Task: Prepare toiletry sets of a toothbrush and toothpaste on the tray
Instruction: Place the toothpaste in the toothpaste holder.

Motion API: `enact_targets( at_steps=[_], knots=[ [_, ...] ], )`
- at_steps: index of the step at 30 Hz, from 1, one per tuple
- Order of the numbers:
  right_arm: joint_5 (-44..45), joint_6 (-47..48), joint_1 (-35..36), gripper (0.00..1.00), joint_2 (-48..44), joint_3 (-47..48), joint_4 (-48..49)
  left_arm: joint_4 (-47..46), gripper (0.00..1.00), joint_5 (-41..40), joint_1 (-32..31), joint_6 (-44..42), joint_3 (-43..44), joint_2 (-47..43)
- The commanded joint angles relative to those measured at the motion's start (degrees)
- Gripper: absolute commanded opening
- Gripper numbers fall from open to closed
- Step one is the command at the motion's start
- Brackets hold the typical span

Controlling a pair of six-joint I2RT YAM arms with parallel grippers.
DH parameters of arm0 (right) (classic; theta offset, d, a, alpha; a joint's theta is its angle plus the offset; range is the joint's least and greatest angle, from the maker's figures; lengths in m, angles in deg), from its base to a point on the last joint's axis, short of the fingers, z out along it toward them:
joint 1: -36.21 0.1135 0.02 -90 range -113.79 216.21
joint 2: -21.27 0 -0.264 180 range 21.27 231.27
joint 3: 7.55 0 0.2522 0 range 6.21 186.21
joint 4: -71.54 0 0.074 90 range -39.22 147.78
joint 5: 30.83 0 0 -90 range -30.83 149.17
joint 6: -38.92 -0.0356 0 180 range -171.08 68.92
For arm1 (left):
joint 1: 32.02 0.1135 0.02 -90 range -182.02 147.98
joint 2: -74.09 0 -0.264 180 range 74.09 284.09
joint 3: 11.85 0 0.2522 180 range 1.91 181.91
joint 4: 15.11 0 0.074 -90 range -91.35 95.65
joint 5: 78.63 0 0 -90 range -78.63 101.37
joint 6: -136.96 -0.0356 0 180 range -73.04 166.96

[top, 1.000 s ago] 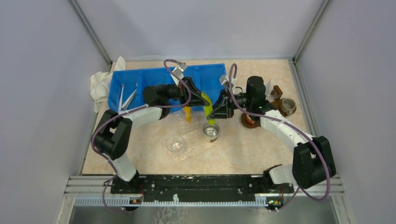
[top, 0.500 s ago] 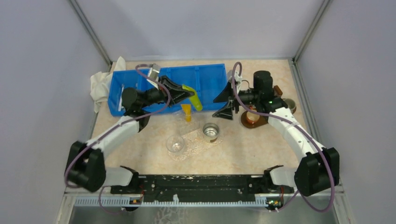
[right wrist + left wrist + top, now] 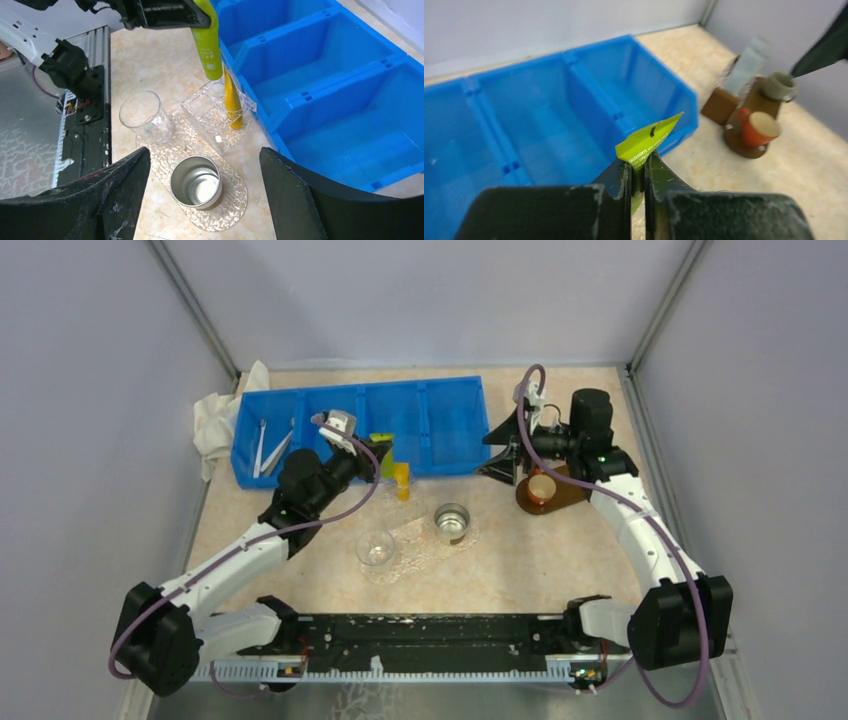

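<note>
The tube is hanging cap down. My left gripper therefore needs to move down next and let go of it in the holder's free space below, beside the yellow toothpaste (image 3: pixel 231 100).
A yellow-green toothpaste (image 3: pixel 649 142) tube is pinched by its flat crimped end in my left gripper (image 3: pixel 638 175), which is shut on it. In the right wrist view this toothpaste (image 3: pixel 207 42) hangs cap down beside the blue bin, just above a clear holder (image 3: pixel 217 117). A yellow toothpaste (image 3: pixel 231 100) stands in that holder. My left gripper (image 3: pixel 375 452) is at the bin's front wall. My right gripper (image 3: pixel 503 446) stands wide open and holds nothing, off the bin's right end. Toothbrushes (image 3: pixel 268 447) lie in the bin's left compartment. The clear textured tray (image 3: pixel 425 545) lies at mid-table.
A metal cup (image 3: pixel 452 523) and a glass cup (image 3: pixel 376 548) stand on the tray. The blue divided bin (image 3: pixel 430 420) spans the back. A brown stand (image 3: pixel 560 502) with mugs sits right of it. A white cloth (image 3: pixel 215 420) lies at the back left.
Both grippers held the green tube; the right one opened and drew back to the right. The left arm carried the tube leftward and down, along the bin's front.
</note>
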Motion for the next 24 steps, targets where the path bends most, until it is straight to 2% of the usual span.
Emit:
enact_targets(
  at_steps=[1, 5, 9, 14, 24],
  knots=[
    [0.11, 0.01, -0.66, 0.8, -1.5, 0.08, 3.1, -0.61, 0.0, -10.32, -0.51, -2.49, -1.96, -0.92],
    [-0.15, -0.07, -0.66, 0.8, -0.98, -0.02, 3.4, -4.22, 0.0, -14.92, -0.54, -2.98, -5.81, -3.8],
    [-0.11, -0.24, -0.63, 0.8, -0.75, -0.09, 3.55, -4.73, 0.0, -14.07, -0.54, -1.39, -7.03, -4.08],
    [0.11, -0.13, -0.64, 0.8, -0.7, -0.31, 3.71, -11.21, 0.0, -14.42, -0.54, -0.07, -10.57, -3.28],
    [0.03, -0.15, -0.66, 0.8, -0.9, -0.27, 3.6, -13.98, 0.0, -16.16, -0.45, 4.92, -12.15, -0.51]
  ],
)
